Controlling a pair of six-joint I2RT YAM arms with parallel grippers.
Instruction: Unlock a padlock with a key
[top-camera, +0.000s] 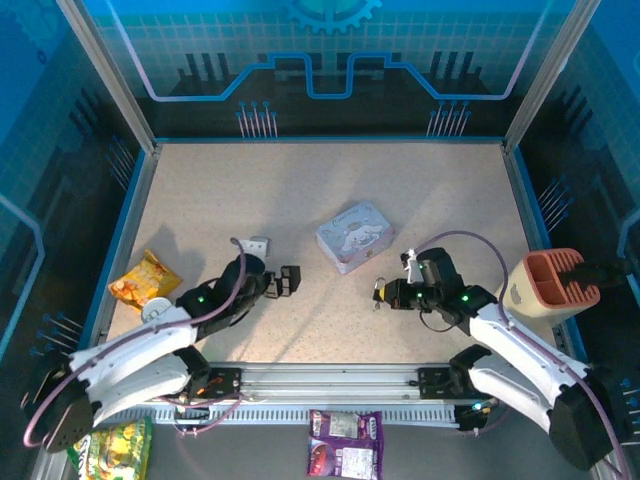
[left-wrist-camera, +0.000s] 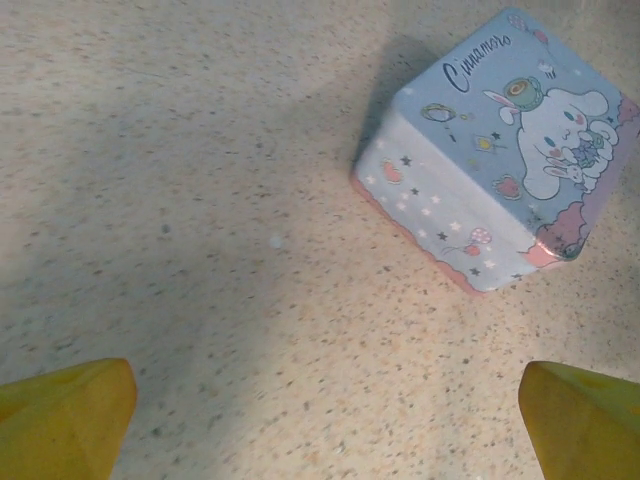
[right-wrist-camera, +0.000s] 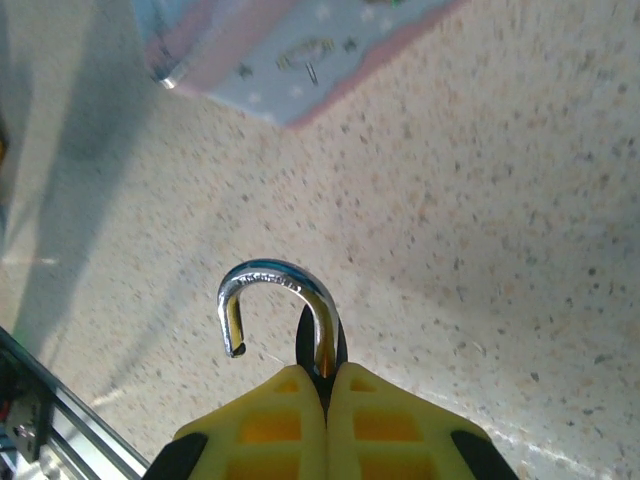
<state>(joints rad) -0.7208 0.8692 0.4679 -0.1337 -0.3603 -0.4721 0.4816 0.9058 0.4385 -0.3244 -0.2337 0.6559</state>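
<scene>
I will move my right gripper down to the bare tabletop below it and let go of the padlock (top-camera: 379, 292), because one end of the shackle is already free of the padlock's body.
My right gripper (top-camera: 388, 294) (right-wrist-camera: 326, 385) is shut on the padlock (right-wrist-camera: 322, 345) just above the table, right of centre. The dark body is pinched between the yellow fingers (right-wrist-camera: 400, 425), mostly hidden. The padlock's silvery shackle (right-wrist-camera: 275, 285) sticks out ahead of the fingers, one end free of the body. In the top view the padlock (top-camera: 379, 292) is a small dark spot at the fingertips. My left gripper (top-camera: 290, 282) (left-wrist-camera: 325, 420) stands open over bare table, its yellow fingertips (left-wrist-camera: 65, 415) far apart with nothing between them. The key is hidden.
A pale blue cartoon tin (top-camera: 353, 236) (left-wrist-camera: 500, 150) (right-wrist-camera: 290, 50) lies mid-table between the arms. An orange snack bag (top-camera: 145, 280) lies left, a beige and orange holder (top-camera: 550, 285) right, and a purple packet (top-camera: 345, 445) below the rail.
</scene>
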